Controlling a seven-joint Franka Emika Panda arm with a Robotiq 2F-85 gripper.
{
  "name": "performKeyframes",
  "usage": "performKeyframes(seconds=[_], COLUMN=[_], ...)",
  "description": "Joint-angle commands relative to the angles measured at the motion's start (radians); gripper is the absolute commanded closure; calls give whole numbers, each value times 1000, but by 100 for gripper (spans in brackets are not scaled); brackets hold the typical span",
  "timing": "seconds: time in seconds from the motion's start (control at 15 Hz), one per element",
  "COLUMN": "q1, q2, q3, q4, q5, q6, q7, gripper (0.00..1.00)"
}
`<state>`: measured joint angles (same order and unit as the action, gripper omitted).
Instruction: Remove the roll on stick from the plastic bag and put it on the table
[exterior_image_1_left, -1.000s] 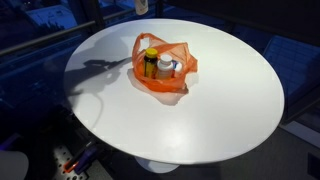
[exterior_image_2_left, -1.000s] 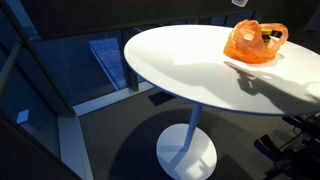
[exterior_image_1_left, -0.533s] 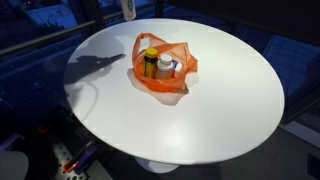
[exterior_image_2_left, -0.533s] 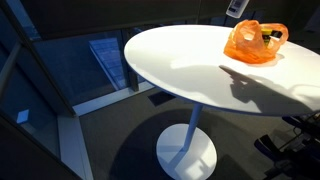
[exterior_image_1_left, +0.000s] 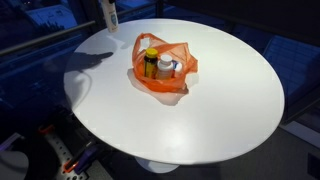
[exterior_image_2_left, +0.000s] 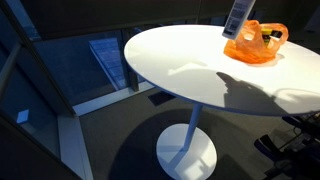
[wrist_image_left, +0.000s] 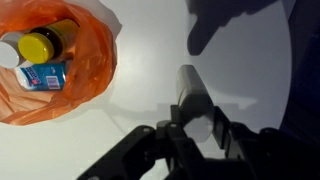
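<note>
The cylindrical container still hangs above the table, so my gripper should next move down toward the bare tabletop beside the orange plastic bag and release it upright.
My gripper (wrist_image_left: 190, 118) is shut on the roll on stick (wrist_image_left: 189, 88), a slim whitish cylinder held in the air. In both exterior views only the stick shows, at the top edge (exterior_image_1_left: 110, 14) (exterior_image_2_left: 237, 14), above the far part of the table (exterior_image_1_left: 225, 110) (exterior_image_2_left: 170, 60) and beside the plastic bag. The orange plastic bag (exterior_image_1_left: 160, 66) (exterior_image_2_left: 253, 42) (wrist_image_left: 70, 75) sits on the table and holds a yellow-capped brown bottle (wrist_image_left: 47, 44) and a white bottle (exterior_image_1_left: 166, 68). The gripper body is out of frame in the exterior views.
The round white table stands on a pedestal base (exterior_image_2_left: 187, 152). Cables and gear lie on the floor by the table's edge (exterior_image_1_left: 70, 160). Dark equipment stands low beside the table (exterior_image_2_left: 295, 135). A blue-labelled item (wrist_image_left: 45, 76) lies in the bag.
The stick, held in my gripper, has moved sideways away from above the bag and come lower into both exterior views. The bag has not moved.
</note>
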<state>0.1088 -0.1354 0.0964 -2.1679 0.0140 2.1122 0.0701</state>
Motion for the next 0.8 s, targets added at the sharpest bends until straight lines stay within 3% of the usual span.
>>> performKeyframes(seconds=[0.0, 0.73], q1=[6, 13], q2=[21, 116], q3=[20, 35], q4=[-21, -89], q5=[-18, -39], q6=[32, 214], q7=[1, 14], gripper=[85, 87])
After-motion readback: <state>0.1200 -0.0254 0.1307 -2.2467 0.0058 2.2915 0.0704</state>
